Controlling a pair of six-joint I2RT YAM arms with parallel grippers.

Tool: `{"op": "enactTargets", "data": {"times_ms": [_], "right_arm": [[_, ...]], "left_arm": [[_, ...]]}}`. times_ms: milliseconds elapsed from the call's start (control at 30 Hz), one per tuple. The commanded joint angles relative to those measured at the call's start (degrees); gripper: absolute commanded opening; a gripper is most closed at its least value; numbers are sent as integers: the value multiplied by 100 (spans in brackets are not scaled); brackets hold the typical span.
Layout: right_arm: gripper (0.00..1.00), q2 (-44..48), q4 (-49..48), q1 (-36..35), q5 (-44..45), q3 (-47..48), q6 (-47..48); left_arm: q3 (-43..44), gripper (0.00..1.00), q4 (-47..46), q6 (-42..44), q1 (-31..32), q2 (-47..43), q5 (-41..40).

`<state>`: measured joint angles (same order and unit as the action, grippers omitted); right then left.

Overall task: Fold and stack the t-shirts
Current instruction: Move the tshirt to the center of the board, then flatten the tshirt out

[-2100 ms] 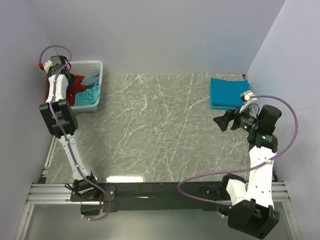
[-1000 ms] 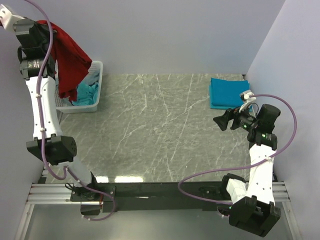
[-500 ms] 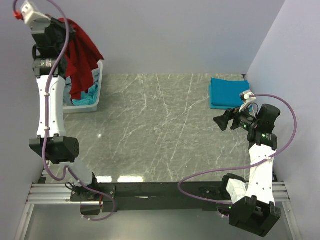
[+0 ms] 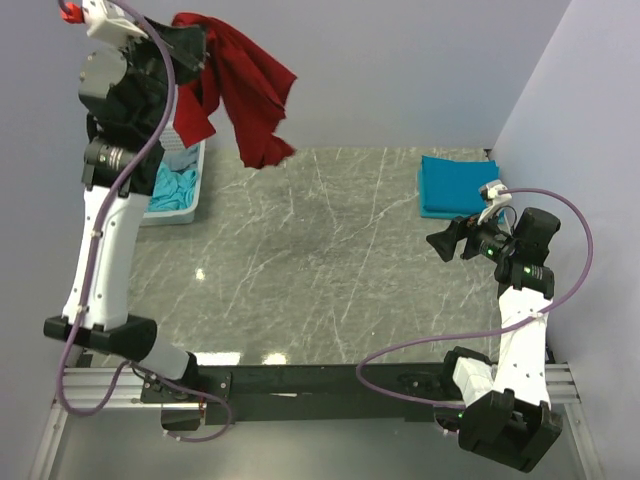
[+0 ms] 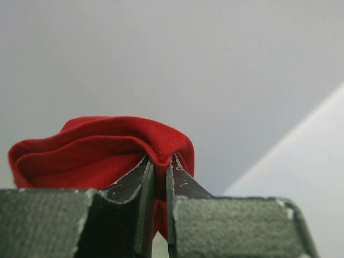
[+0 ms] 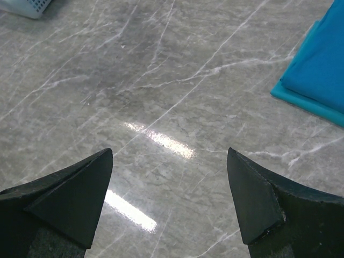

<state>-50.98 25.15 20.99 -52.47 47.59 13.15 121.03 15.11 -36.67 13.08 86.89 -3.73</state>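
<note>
My left gripper moves down and back next, away from the basket, over the middle of the marble tabletop between the arms and opens, since it lies bare.
High above the table's far left, my left gripper (image 4: 197,45) is shut on the dark red t-shirt (image 4: 245,90), which hangs and swings in the air. In the left wrist view a fold of that red t-shirt (image 5: 102,150) is pinched between the two fingers (image 5: 131,185). A teal-blue t-shirt (image 4: 457,186) lies folded at the far right of the table; its corner (image 6: 317,70) shows in the right wrist view. More t-shirts, light turquoise (image 4: 178,188), lie in the basket. My right gripper (image 4: 447,243) hovers open over bare table just in front of the folded shirt, nothing between its fingertips (image 6: 88,193).
A white mesh basket (image 4: 190,205) stands at the far left corner, partly hidden by my left arm; its corner (image 6: 27,5) shows in the right wrist view. The marble tabletop (image 4: 310,260) lies between the arms. Walls close in on three sides.
My left arm has lifted the dark red t-shirt out of the basket and swung it up and to the right. The right arm has not moved.
</note>
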Motion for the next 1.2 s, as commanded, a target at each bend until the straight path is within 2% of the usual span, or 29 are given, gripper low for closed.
{"op": "enactTargets", "data": {"times_ms": [0, 67, 100, 167, 233, 267, 300, 333, 367, 400, 467, 600, 633, 733, 767, 833, 900, 1000, 1067, 1167], "right_arm": [[93, -35, -36, -25, 79, 189, 83], [93, -52, -54, -25, 96, 189, 91], [93, -78, -54, -25, 105, 189, 92], [93, -105, -45, -34, 140, 189, 109], [93, -149, -28, -34, 193, 189, 135], [93, -166, -27, -34, 202, 198, 144], [93, -201, -27, -43, 237, 198, 162], [93, -219, -1, -60, 246, 206, 179], [93, -237, 25, -78, 237, 206, 214], [93, -280, 51, -104, 228, 215, 267], [93, -316, 140, -218, 254, 207, 451], [93, -561, 271, -621, 325, 171, 846], [93, -623, 393, -919, 334, 171, 1161], [93, -922, 578, -1509, 421, 75, 1979], [92, -983, 597, -1893, 430, 31, 2164], [91, -1159, 588, -2282, 535, -57, 2594], [91, -1352, 509, -2731, 746, -57, 2632], [87, -1746, 307, -3021, 922, 214, 2212], [83, -2124, 412, -3066, 888, 601, 2026], [81, -2538, 491, -3084, 852, 909, 1744]], "left_arm": [[-874, 0, -683, 107, 465, -523, 328], [-1553, 0, -921, 20, 642, -934, 485], [-2305, 0, -1227, -138, 669, -1059, 591], [-3003, 0, -1379, -279, 722, -1331, 811], [-4180, 0, -1798, -446, 722, -1464, 1163], [-4619, 5, -1993, -508, 713, -1543, 1259], [-5503, 17, -2169, -604, 713, -1544, 1417], [-5886, 31, -2318, -596, 705, -1500, 1436], [-6150, 62, -2285, -561, 661, -1291, 1384], [-6362, 73, -2102, -526, 591, -1132, 1270], [-6286, 84, -1533, -202, 328, -772, 1217], [-5646, 86, -573, 1078, 265, -928, 839], [-5530, 85, -362, 1274, 265, -955, 891], [-5625, 85, 105, 1934, 291, -1156, 1495], [-5756, 84, 141, 2039, 370, -1209, 2020], [-6213, 83, 220, 2338, 528, -1297, 2480], [-6643, 81, 290, 2488, 932, -1403, 2631], [-6978, 71, 343, 2200, 1494, -1430, 2255], [-7093, 67, 291, 1989, 1950, -1360, 2070], [-7207, 65, 115, 1549, 2608, -1236, 1482]]}}
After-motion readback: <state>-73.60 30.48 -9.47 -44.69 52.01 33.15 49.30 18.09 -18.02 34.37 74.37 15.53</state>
